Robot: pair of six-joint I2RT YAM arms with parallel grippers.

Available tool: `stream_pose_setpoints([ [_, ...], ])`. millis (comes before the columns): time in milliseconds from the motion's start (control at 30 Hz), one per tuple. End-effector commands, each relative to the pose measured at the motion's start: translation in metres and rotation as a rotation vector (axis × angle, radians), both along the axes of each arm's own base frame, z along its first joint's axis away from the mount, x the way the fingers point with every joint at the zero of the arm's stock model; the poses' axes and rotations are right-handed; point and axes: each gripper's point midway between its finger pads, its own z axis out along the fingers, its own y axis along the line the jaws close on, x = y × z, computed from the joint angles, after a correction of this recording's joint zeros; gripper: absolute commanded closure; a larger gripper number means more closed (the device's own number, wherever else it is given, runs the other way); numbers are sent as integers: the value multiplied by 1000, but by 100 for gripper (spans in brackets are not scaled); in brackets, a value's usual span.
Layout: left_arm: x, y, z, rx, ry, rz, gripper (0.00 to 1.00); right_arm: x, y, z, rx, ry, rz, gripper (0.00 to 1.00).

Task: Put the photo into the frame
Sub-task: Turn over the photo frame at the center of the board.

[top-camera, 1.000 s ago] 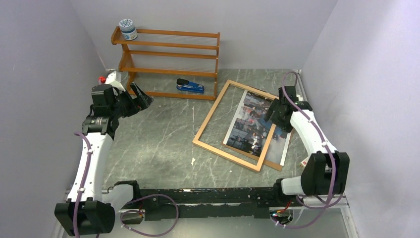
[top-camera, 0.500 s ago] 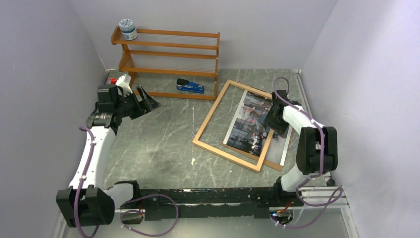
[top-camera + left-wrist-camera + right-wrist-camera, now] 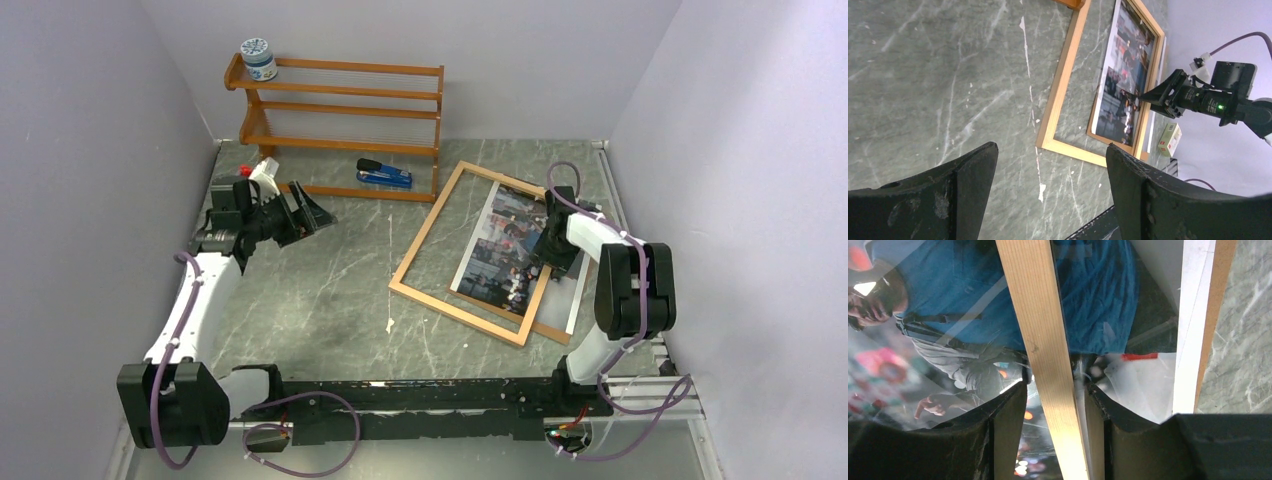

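I need to move my left gripper to the right in the top view next, and down onto the near end of the frame's bar, because my right gripper is already at the bar's middle.
The frame (image 3: 425, 232), thin light wood, lies flat on the table right of centre. The photo (image 3: 500, 250) lies under its right half, sticking out past the right rail onto the brown backing board (image 3: 558, 335). My right gripper (image 3: 549, 250) is down on the frame's right rail (image 3: 1040, 330). Its jaws straddle the rail (image 3: 1055, 395): the right finger touches it and a gap shows at the left finger. The blue-shirted person in the photo (image 3: 948, 300) shows through the pane. My left gripper (image 3: 310, 212) is open and empty, in the air over the table's left side (image 3: 1050, 155).
An orange-brown shelf rack (image 3: 340, 110) stands at the back with a jar (image 3: 258, 58) on top and a blue stapler (image 3: 385, 176) on the table beneath its shelves. A small box (image 3: 613, 326) lies right of the frame.
My left gripper has moved right and nearer, away from the left wall. My right arm has folded up and its gripper has gone down onto the frame's right rail.
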Motion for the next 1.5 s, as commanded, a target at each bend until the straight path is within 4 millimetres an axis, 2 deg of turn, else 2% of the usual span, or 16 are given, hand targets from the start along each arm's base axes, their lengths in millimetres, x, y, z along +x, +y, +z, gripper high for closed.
stream_pose_setpoints([
  [0,3,-17,6,-52,-36,-55,15,6,-5,-4,-17,-22,-17,51],
  [100,3,-30,6,-69,-36,-88,15,1,-5,-9,-16,-8,-15,54],
  [167,3,-40,7,-78,-42,-114,15,0,-5,-9,-16,-13,-18,59],
  [267,3,-60,10,-88,-56,-164,15,0,-6,0,-21,-32,-24,67],
  [333,2,-76,12,-89,-67,-202,15,0,-7,13,-29,-56,-32,69],
  [500,-7,-143,14,-73,-87,-358,15,-6,-8,44,-34,-109,-39,70],
  [767,-43,-285,13,18,-165,-699,14,-28,-6,75,-17,-142,-53,72],
  [800,-48,-301,2,41,-154,-740,13,-30,-6,78,-14,-147,-54,72],
  [933,-64,-348,-4,50,-199,-847,13,-39,-4,87,2,-157,-54,72],
  [1100,-92,-388,-18,-2,-221,-951,13,-45,4,92,46,-153,-58,72],
  [1267,-112,-423,-41,45,-216,-1023,13,-47,7,97,60,-142,-55,71],
  [1367,-112,-435,-52,103,-216,-1042,13,-50,9,99,74,-141,-54,71],
  [1467,-106,-439,-64,152,-186,-1046,13,-53,12,105,92,-143,-53,71],
])
